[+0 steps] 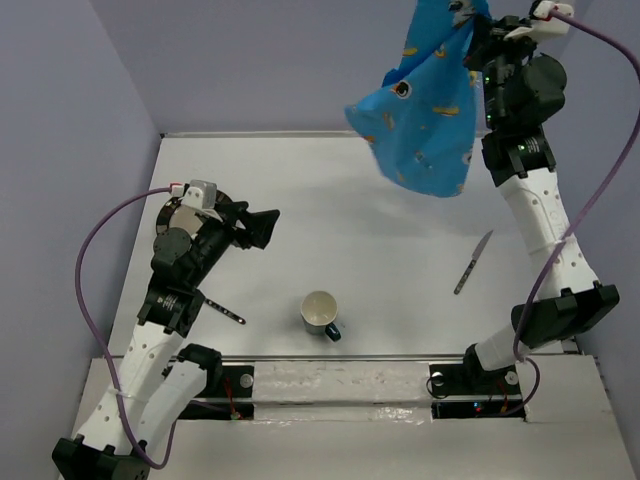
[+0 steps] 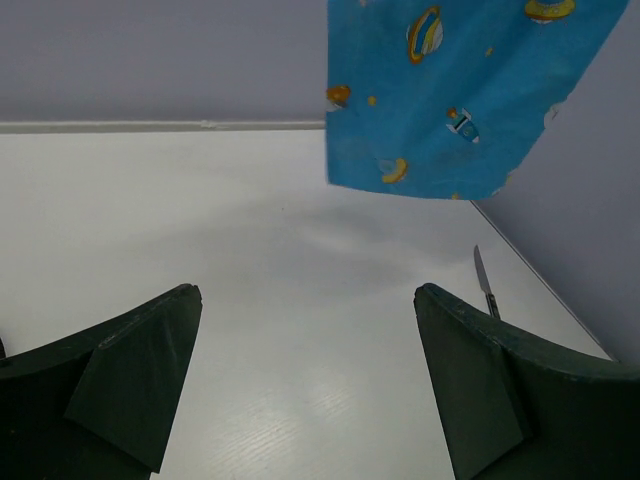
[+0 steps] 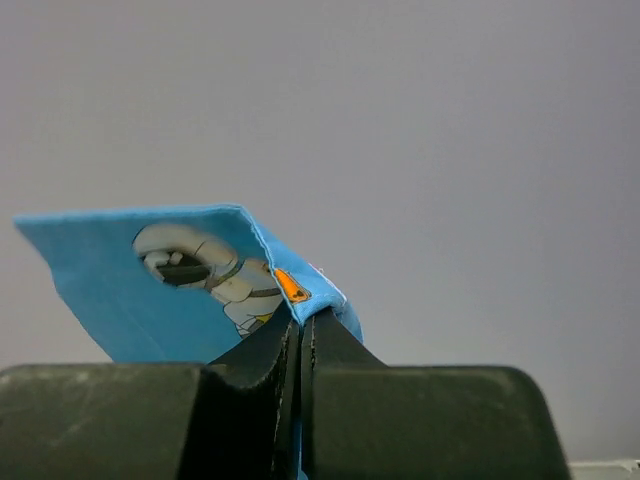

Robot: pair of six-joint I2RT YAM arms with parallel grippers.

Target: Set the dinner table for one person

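My left gripper needs to move its open fingers to the right in the top view next and tip down onto the loose edge of the placemat that hangs there.
My right gripper point(image 1: 480, 28) is raised high at the back right and is shut on the top edge of the blue cartoon-patterned placemat point(image 1: 428, 105), which hangs free above the white dinner table point(image 1: 330, 200). In the right wrist view the jaws point(image 3: 301, 320) pinch the placemat's hem point(image 3: 150, 285). My left gripper point(image 1: 268, 228) is open and empty, raised well above the table's left side, pointing right. In the left wrist view its fingers point(image 2: 150, 370) stand wide apart, with the hanging placemat point(image 2: 450, 90) ahead.
A cream mug point(image 1: 320, 313) with a dark handle stands near the front middle. A knife point(image 1: 473, 262) lies at the right, and also shows in the left wrist view point(image 2: 484, 280). A dark-handled utensil point(image 1: 222, 310) lies by the left arm. A round plate point(image 1: 172, 208) is partly hidden under the left wrist.
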